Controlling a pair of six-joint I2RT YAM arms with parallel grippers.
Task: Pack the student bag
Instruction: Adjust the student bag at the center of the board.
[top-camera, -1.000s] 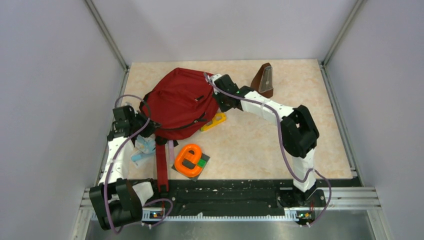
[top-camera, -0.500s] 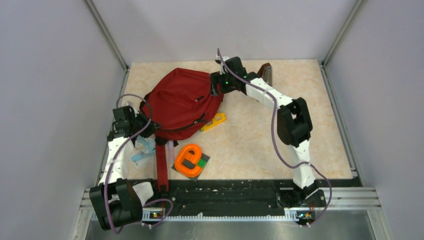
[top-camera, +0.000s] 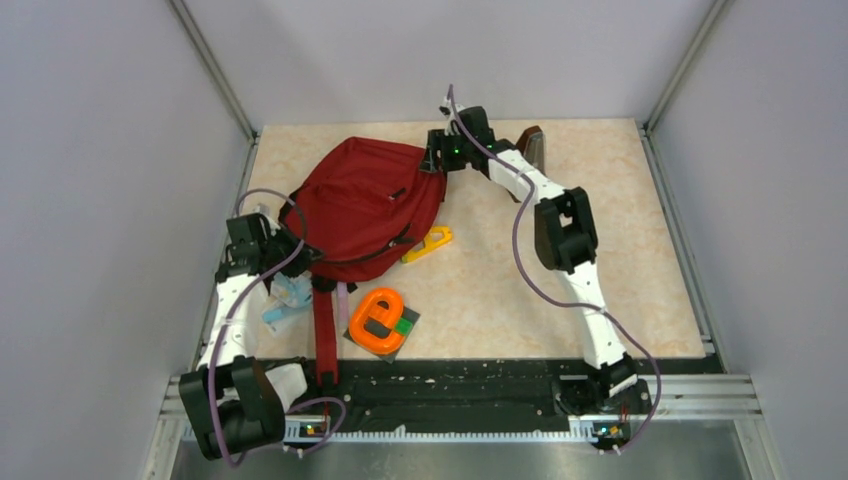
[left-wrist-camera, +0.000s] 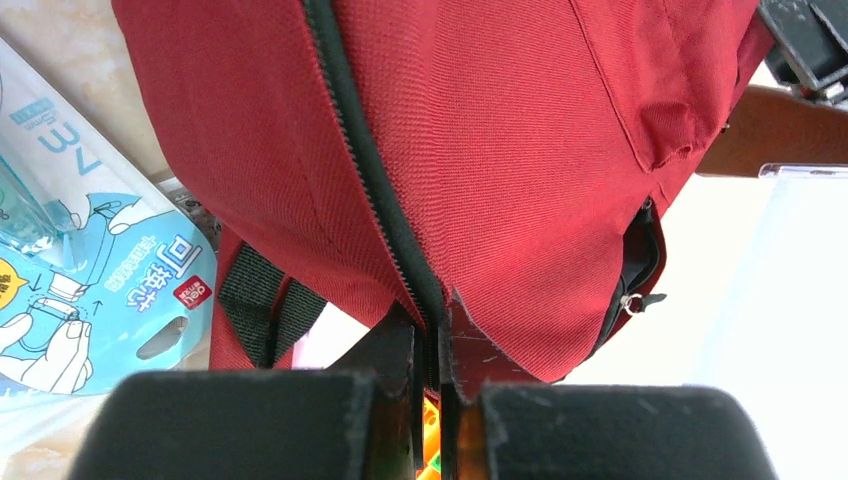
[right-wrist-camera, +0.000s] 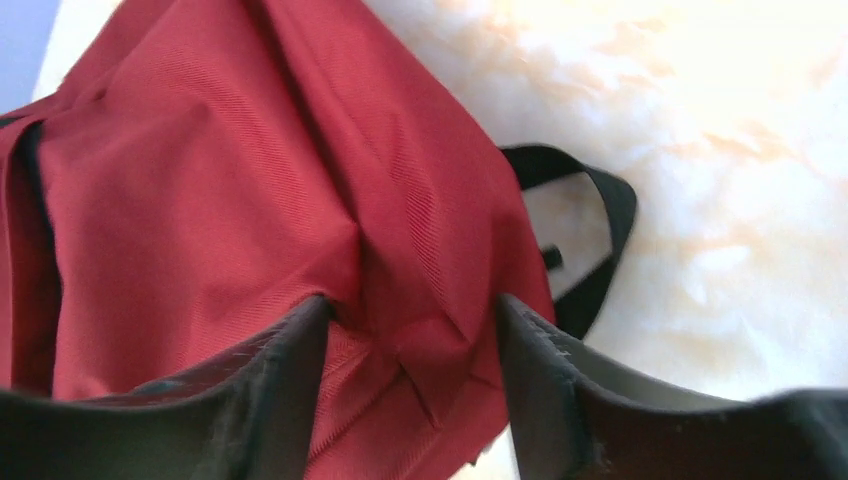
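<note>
The bag lies at an angle, so my left gripper will next lift the bag's near edge outward, then let go of it while it is still raised.
The dark red student bag (top-camera: 362, 205) lies at the back left of the table. My left gripper (top-camera: 292, 250) is at its near left edge. In the left wrist view the jaws (left-wrist-camera: 430, 335) are shut on the bag (left-wrist-camera: 520, 150) by its black zipper (left-wrist-camera: 370, 170). My right gripper (top-camera: 433, 160) is at the bag's far right corner. In the right wrist view its fingers (right-wrist-camera: 290, 350) are still open around a fold of the red fabric (right-wrist-camera: 200, 200), beside a black strap loop (right-wrist-camera: 600, 240).
A brown metronome (top-camera: 532, 150) stands at the back, partly behind my right arm. A yellow item (top-camera: 428, 243) lies by the bag's right edge. An orange item (top-camera: 378, 320) sits on a dark card near the front. A blue packet (top-camera: 285, 295) lies under my left arm, also seen in the left wrist view (left-wrist-camera: 80, 250).
My right gripper has moved toward the back of the table along the bag's right side, and the bag's far right corner has stayed nearly in place. The left arm has stayed put.
</note>
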